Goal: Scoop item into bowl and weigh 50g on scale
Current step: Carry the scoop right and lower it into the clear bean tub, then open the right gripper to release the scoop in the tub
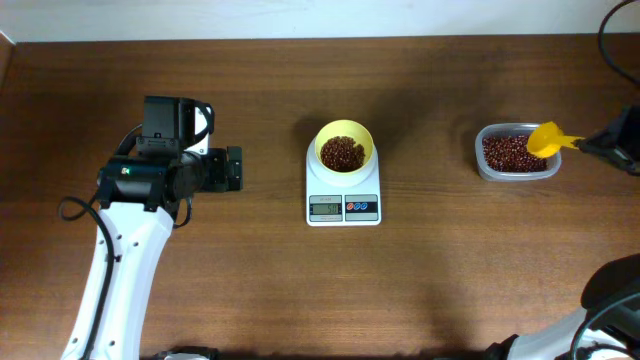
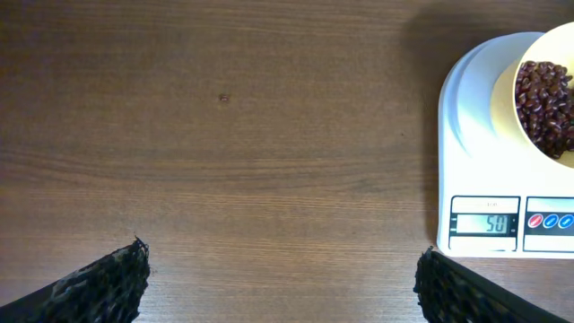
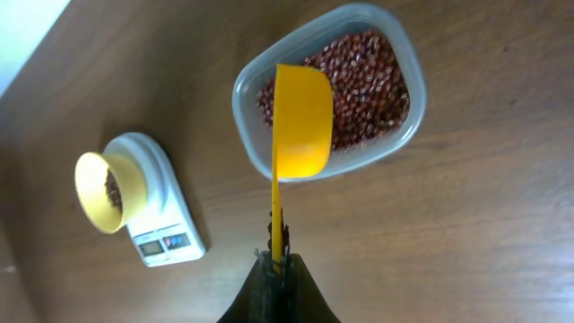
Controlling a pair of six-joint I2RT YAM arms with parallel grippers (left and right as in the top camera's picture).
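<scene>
My right gripper should lower its yellow scoop toward the clear container next, onto the beans inside (image 1: 512, 154) (image 3: 356, 91), because the scale's display already shows the asked weight.
The pale-yellow bowl (image 1: 344, 148) sits on the white scale (image 1: 343, 207) at the table's middle and holds red-brown beans (image 1: 343, 152). In the left wrist view the scale's display (image 2: 485, 222) reads 50, with the bowl (image 2: 529, 108) at the right edge. My left gripper (image 1: 232, 168) is open and empty, left of the scale; its fingers frame bare wood (image 2: 280, 269). My right gripper (image 3: 276, 256) is shut on the handle of a yellow scoop (image 3: 300, 121), held over the clear container (image 3: 405, 117) of beans (image 3: 372, 76). The scoop (image 1: 548, 139) looks empty.
The clear container (image 1: 486, 165) stands at the right of the table, well apart from the scale. A black cable (image 1: 612, 40) hangs at the far right corner. The white wall edge runs along the table's back.
</scene>
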